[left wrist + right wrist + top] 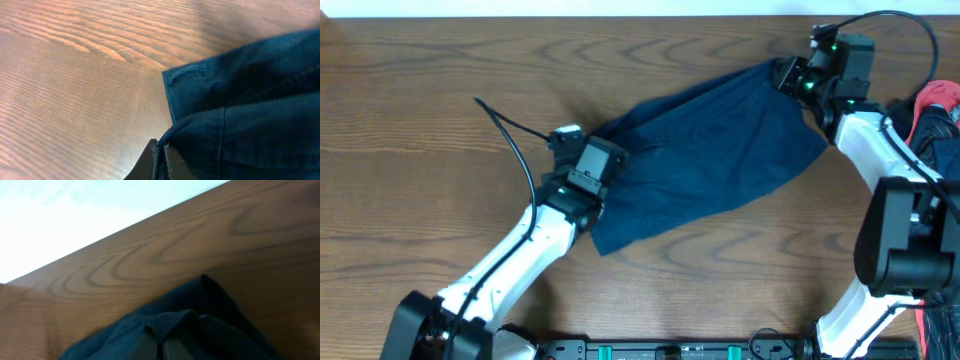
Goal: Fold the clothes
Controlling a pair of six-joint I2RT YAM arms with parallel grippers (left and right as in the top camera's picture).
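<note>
My right gripper will move down, as the shorts point(715, 150) are already stretched doubled between both grippers. It will ease the pinched cloth down onto their far corner point(773, 67) and let it go.
The dark navy shorts point(715, 150) lie stretched slantwise across the wooden table, from the lower left to the upper right. My left gripper point(588, 172) is shut on the cloth at the shorts' left end; the left wrist view shows its closed jaws point(162, 162) pinching a folded edge of the shorts point(250, 120). My right gripper point(788, 76) is shut on the shorts' upper right corner near the table's far edge; in the right wrist view its jaws point(161, 347) are wrapped in bunched navy cloth point(200, 315).
Red and dark cloth point(938, 120) is piled at the right edge, behind my right arm. The table's far edge point(125, 227) runs close behind my right gripper. Bare wood point(410, 130) spreads to the left.
</note>
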